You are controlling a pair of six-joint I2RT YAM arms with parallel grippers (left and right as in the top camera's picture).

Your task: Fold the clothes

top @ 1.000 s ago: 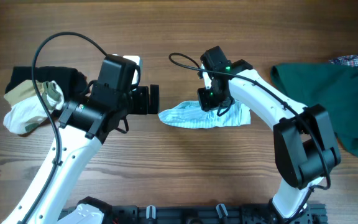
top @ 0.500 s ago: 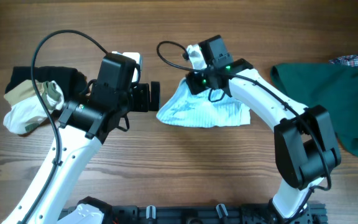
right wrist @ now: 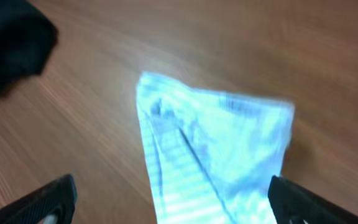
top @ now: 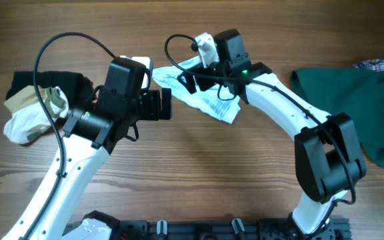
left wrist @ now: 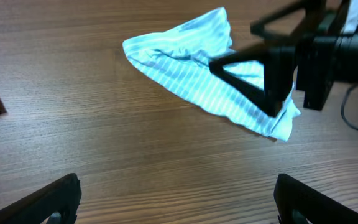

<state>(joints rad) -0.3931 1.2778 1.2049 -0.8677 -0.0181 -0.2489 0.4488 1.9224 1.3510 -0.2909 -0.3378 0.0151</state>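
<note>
Next, my left gripper moves down and over to the striped garment's end nearest the black garment and closes there. That end lies clear of my right gripper.
The pale blue-and-white striped garment lies bunched in a slanted strip on the wooden table, between the two arms. It also shows in the left wrist view and fills the middle of the right wrist view. My right gripper hovers over its middle with its jaws wide open and nothing held. My left gripper stands open just left of the garment, over bare wood. The right gripper's dark fingers overlap the garment's middle.
A large dark green garment lies at the right, with a plaid cloth behind it. At the far left sits a pile of a black garment and a white-and-beige one. Cables loop above both arms.
The right gripper carried one edge of the striped garment up and to the left, folding it over, then opened and let it go. The left arm stayed put.
</note>
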